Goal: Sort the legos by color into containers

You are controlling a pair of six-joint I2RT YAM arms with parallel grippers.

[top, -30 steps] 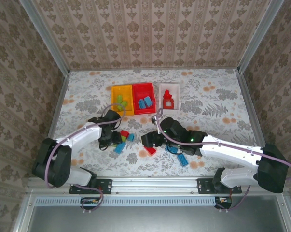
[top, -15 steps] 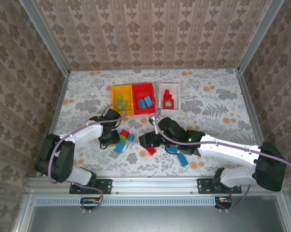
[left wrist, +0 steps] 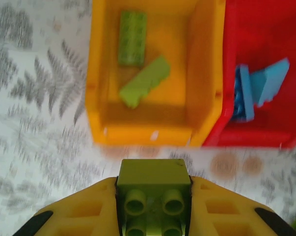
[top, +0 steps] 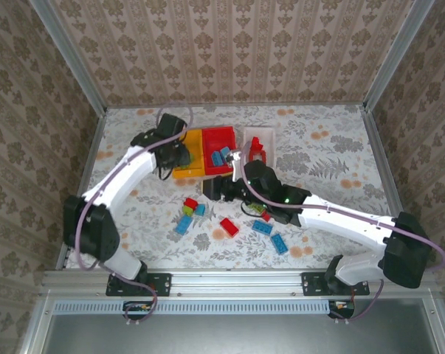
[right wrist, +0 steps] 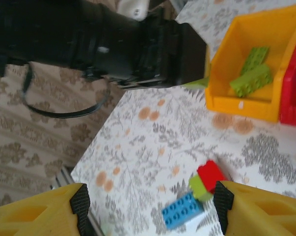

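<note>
I will move my open right gripper back toward the base and down onto the single red lego (top: 229, 227), since it lies apart from the other loose legos.
My left gripper (left wrist: 154, 206) is shut on a lime green lego (left wrist: 154, 189) and hangs just short of the near wall of the yellow container (left wrist: 152, 132); from above, the left gripper (top: 178, 156) is at that container's left side. Two green legos (left wrist: 133, 38) lie in it. The red container (top: 218, 149) holds blue legos (left wrist: 258, 91), and the white container (top: 260, 158) holds red ones. My right gripper (right wrist: 150, 211) is open over loose red (right wrist: 210, 174), green (right wrist: 199, 189) and blue (right wrist: 182, 210) legos; from above, the right gripper (top: 221, 189) is mid-table.
More loose legos lie near the front: a blue one (top: 183, 225), a red one (top: 228, 226), two blue ones (top: 263, 226) and a green one (top: 255, 209) under the right arm. The left arm (right wrist: 113, 39) crosses above the table beside the yellow container. Patterned walls close in the table.
My left gripper shut on the green lego in the pile, lifted it and swung back to the yellow container. The right gripper rose off the red lego and moved toward the containers.
</note>
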